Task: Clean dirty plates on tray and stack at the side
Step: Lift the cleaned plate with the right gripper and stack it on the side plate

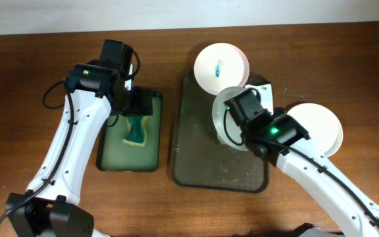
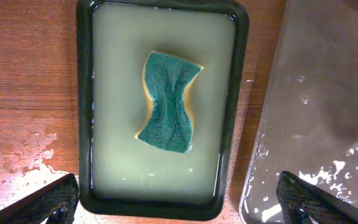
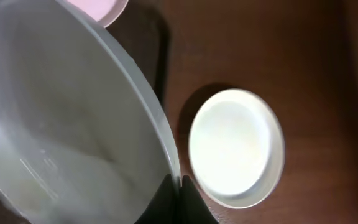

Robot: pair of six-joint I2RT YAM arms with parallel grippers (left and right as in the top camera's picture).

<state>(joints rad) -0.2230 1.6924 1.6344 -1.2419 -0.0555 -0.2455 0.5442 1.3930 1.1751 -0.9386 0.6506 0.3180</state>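
The robot's right gripper will next move across and down to stack its plate on the third plate [image 1: 319, 127] [image 3: 236, 147], which is below it, to its right in the overhead view.
Three white plates show. One plate [image 1: 222, 67] with a teal smear lies at the far end of the dark tray [image 1: 196, 158]. My right gripper [image 1: 255, 141] is shut on the rim of a second plate [image 1: 224, 118], held tilted above the tray; it fills the right wrist view [image 3: 67, 124], fingers [image 3: 180, 190] pinching its edge. A third plate [image 1: 321, 128] rests on the table right of the tray, also in the right wrist view [image 3: 236, 148]. My left gripper [image 2: 179, 205] is open above the green tray [image 2: 84, 124], over the sponge [image 2: 169, 102].
The small green tray [image 1: 104, 158] of yellowish liquid holds a teal and yellow sponge [image 1: 135, 131]. Water drops lie on the dark tray's floor [image 2: 328, 143] and on the wood left of the green tray [image 2: 30, 155].
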